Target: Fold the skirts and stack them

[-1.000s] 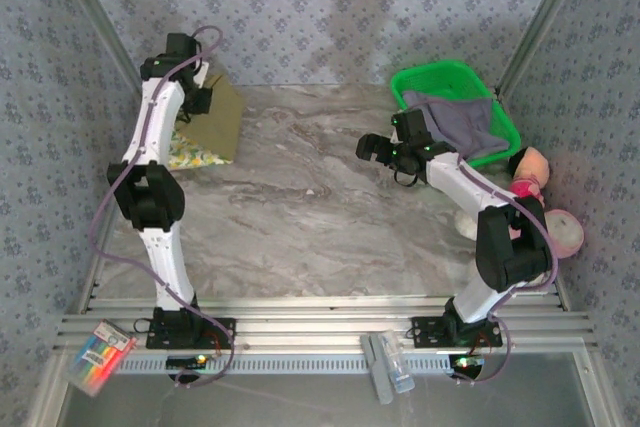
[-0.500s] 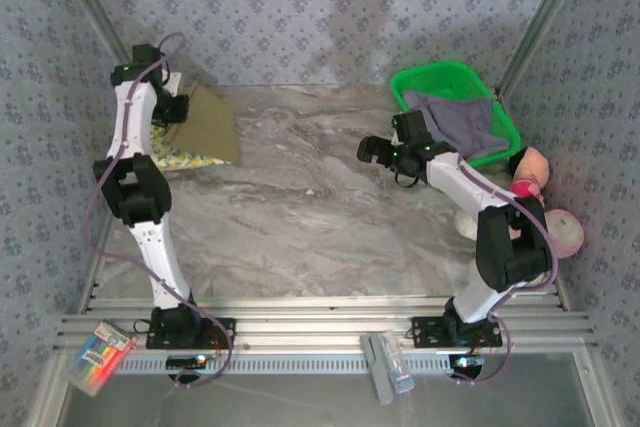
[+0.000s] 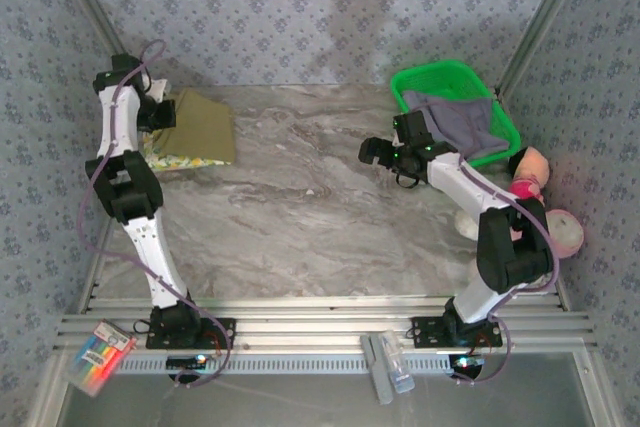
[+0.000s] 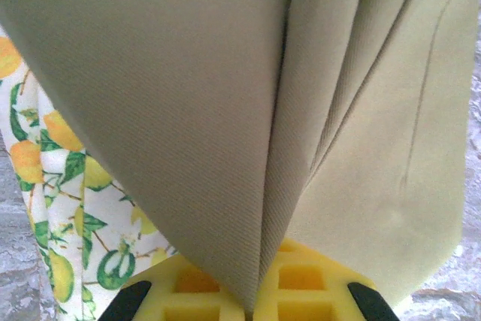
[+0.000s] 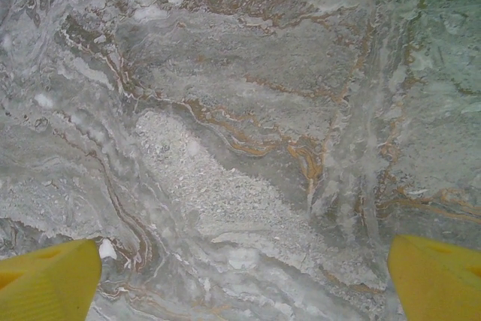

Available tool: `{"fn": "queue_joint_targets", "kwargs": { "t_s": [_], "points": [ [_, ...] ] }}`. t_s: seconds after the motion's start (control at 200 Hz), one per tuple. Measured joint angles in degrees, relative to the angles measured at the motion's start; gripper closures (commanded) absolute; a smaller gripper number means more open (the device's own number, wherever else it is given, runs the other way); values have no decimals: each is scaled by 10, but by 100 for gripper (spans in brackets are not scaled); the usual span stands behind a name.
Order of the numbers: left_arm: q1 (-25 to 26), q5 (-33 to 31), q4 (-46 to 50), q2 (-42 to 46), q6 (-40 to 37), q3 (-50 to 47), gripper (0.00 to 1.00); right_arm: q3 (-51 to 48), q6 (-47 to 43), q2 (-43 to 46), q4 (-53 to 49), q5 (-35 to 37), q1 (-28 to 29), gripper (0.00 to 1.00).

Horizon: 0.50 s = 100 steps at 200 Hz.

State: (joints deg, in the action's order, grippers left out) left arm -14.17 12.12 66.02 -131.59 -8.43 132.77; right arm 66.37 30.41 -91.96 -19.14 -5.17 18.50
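I will pull the olive skirt's edge toward the patterned wall with my left gripper next, then let go of it over the yellow-green skirt's fruit print (image 4: 52, 186), because folds bunch the cloth there.
At the back left, the folded olive-khaki skirt (image 3: 205, 125) lies on top of the yellow-green fruit-print skirt (image 3: 178, 159). My left gripper (image 3: 152, 113) is shut on the olive skirt's left edge. The left wrist view has the olive cloth (image 4: 188, 95) pinched in a fold between the yellow pads (image 4: 308, 283) of my left gripper (image 4: 252, 302), and the fruit print (image 4: 52, 186) peeks out on the left. A grey-lavender skirt (image 3: 465, 119) sits in the green basket (image 3: 420, 79). My right gripper (image 3: 376, 150) hovers open just left of the basket, its fingers (image 5: 45, 283) wide over bare marble.
Pink plush toys (image 3: 535, 172) lie along the right edge by the right arm. A pack of markers (image 3: 95, 357) and a clear bottle (image 3: 388, 367) rest on the front rail. Patterned walls close in the left, back and right sides of the marble table (image 3: 300, 217).
My left arm has swung left toward the back corner, pulling the olive skirt with it, so it lies flatter over the fruit-print skirt. The right arm has stayed still.
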Motion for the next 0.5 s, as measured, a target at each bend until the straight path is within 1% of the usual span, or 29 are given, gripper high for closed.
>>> {"fn": "queue_joint_targets", "kwargs": {
  "t_s": [0.245,0.485,0.5],
  "points": [
    [-18,2,5,-29,-11,21,100,0,0,11,-6,10,0,0],
    [-23,-1,7,-41,-12,25,100,0,0,14,-13,17,0,0],
    [-23,-3,7,-41,-12,25,99,0,0,14,-13,17,0,0]
  ]
}}
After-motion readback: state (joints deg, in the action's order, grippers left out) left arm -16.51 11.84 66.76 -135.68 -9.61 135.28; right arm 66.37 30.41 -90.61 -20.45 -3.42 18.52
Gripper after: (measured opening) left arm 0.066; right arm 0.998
